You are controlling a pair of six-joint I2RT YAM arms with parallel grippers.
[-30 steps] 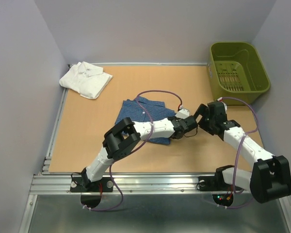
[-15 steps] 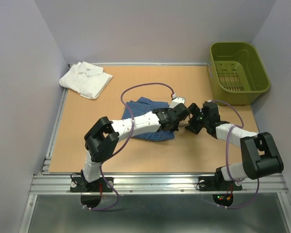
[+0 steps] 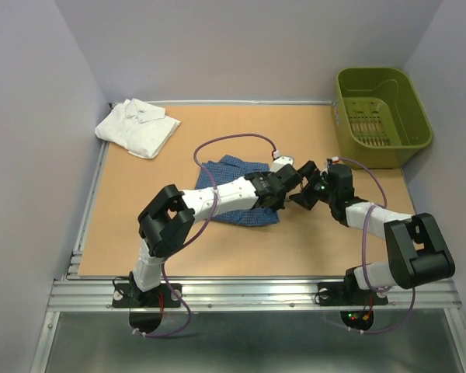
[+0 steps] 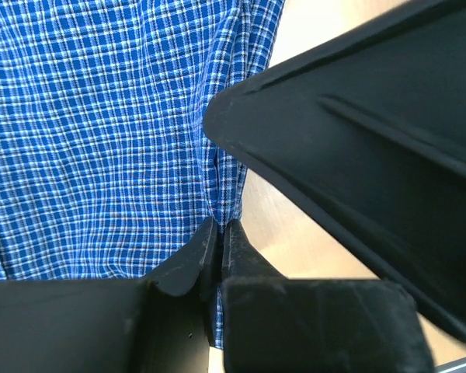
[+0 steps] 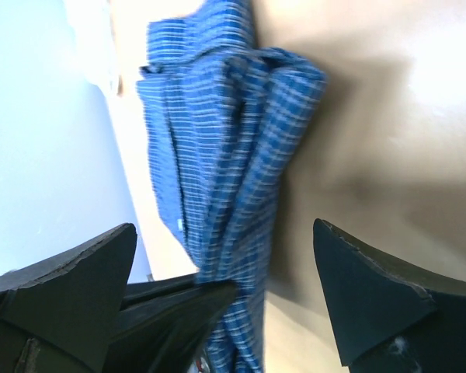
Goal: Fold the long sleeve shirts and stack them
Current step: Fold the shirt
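Observation:
My right gripper moves down and toward the fold my left gripper pinches along the blue shirt's edge next. Its open fingers are still above and short of that pinched fold.
The dark blue checked shirt (image 3: pixel 227 168) lies bunched at the middle of the table, partly under my left arm. My left gripper (image 3: pixel 285 189) is shut on its right edge; in the left wrist view the jaws (image 4: pixel 220 231) pinch a ridge of the blue cloth (image 4: pixel 101 140). My right gripper (image 3: pixel 304 194) is open and empty just right of that edge. In the right wrist view its jaws (image 5: pixel 221 233) stand wide apart facing the gathered folds of the shirt (image 5: pixel 225 124). The white shirt (image 3: pixel 137 127) lies folded at the back left corner.
An olive-green plastic basket (image 3: pixel 382 109) stands at the back right. One finger of my right gripper fills the upper right of the left wrist view (image 4: pixel 357 140). Bare wooden table (image 3: pixel 140 217) lies left of and in front of the blue shirt.
My left gripper has moved up with the blue shirt's edge, bunching the cloth. My right gripper has swung left, close to the same edge.

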